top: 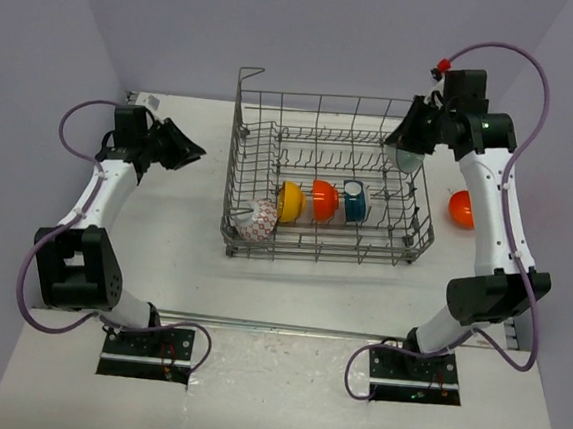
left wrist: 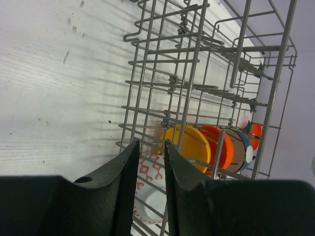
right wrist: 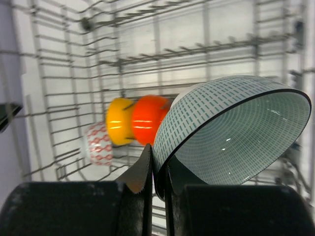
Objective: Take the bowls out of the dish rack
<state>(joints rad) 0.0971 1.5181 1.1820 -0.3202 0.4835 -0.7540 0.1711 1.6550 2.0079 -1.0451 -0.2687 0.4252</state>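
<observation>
My right gripper will carry its bowl past the end of the rack, back and down to the tabletop by the second orange bowl, and let go of it there, because that spot is bare.
The grey wire dish rack [top: 242, 130] stands mid-table. Standing on edge in its front row are a white red-patterned bowl [top: 259, 221], a yellow bowl [top: 290, 201], an orange bowl [top: 324, 200] and a teal-blue bowl [top: 355, 201]. My right gripper [top: 410, 145] is shut on the rim of a pale white-green bowl [right wrist: 236, 132] and holds it above the rack's right end. A second orange bowl [top: 460, 207] sits on the table right of the rack. My left gripper [top: 185, 148] hovers left of the rack, jaws a narrow gap apart and empty.
The rack's tall grid sides [left wrist: 197, 59] and upright tines [right wrist: 157, 54] surround the bowls. In the left wrist view, the red-patterned bowl [left wrist: 150, 169] and yellow bowl [left wrist: 189, 145] show behind the wires. Lilac walls close the table on three sides.
</observation>
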